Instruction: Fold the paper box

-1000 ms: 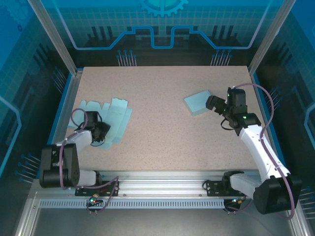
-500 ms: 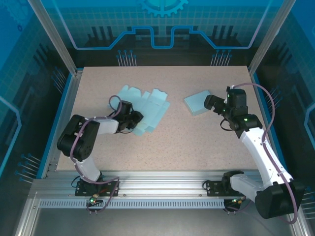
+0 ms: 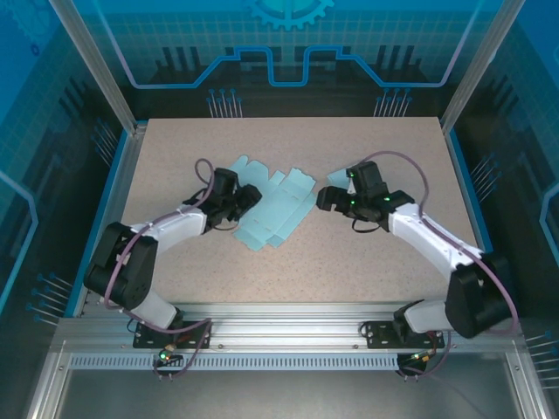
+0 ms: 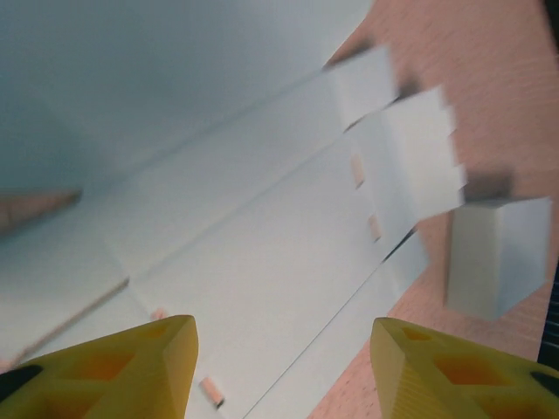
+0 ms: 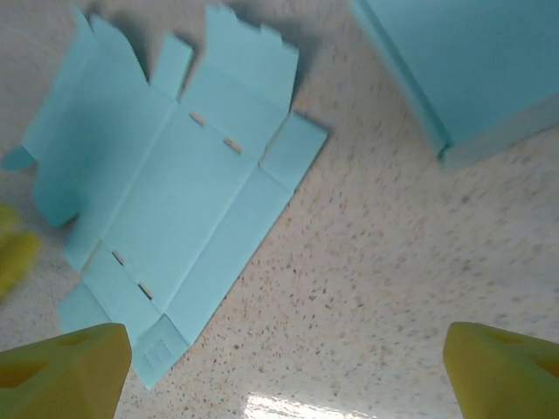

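Observation:
My right gripper will next move outward and across to the blank, then go down onto its notched far flap (image 3: 301, 180) (image 5: 253, 54), because its open fingers are still above bare tabletop beside the blank.
The paper box is a flat, unfolded light-blue blank (image 3: 272, 214) lying in the middle of the table. My left gripper (image 3: 247, 201) is over its left part. In the left wrist view its yellow fingers (image 4: 157, 358) stand apart above the sheet (image 4: 262, 236), gripping nothing. My right gripper (image 3: 322, 199) hovers just right of the blank. Its jaws are wide open over bare tabletop, and the blank (image 5: 170, 192) lies ahead on the left.
A folded light-blue box (image 5: 463, 61) sits behind the right gripper, mostly hidden by the arm from above (image 3: 336, 174); it also appears past the sheet (image 4: 498, 253). Bare speckled table (image 3: 367, 262) lies near and to the right. Blue rails (image 3: 113, 201) edge the table.
The left arm slid the blank from the table's left side to the middle, then its jaws opened. The right arm swung left, away from the folded box toward the blank.

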Available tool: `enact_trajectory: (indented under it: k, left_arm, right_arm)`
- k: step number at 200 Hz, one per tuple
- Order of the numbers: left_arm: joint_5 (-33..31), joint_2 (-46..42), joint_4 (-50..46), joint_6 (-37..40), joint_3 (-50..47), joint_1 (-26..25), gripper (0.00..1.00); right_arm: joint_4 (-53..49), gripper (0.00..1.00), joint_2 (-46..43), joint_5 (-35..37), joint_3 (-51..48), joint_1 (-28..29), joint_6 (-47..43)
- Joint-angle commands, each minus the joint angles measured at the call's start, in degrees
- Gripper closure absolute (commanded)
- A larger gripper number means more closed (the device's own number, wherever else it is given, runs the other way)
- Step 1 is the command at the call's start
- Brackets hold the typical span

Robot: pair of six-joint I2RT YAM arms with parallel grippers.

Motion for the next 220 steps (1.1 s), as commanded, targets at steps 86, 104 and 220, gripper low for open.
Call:
enact_trajectory:
  k: [86, 104, 220]
  left_arm:
    - [3.37, 15.87, 4.54, 10.54, 4.99, 7.54, 0.6]
    - [3.14, 15.41, 5.52, 8.87, 2.43, 8.64, 0.61]
    - [4.7, 12.21, 9.73, 5.82, -5.66, 11.0, 0.62]
  right_arm:
    - [6.89, 0.17, 24.82, -2.94, 13.8, 1.44, 4.12]
    - [4.0, 0.19, 28.41, -0.87, 18.85, 1.48, 1.37]
    - [-2.84, 0.29, 48.86, -8.66, 43.31, 0.82, -12.08]
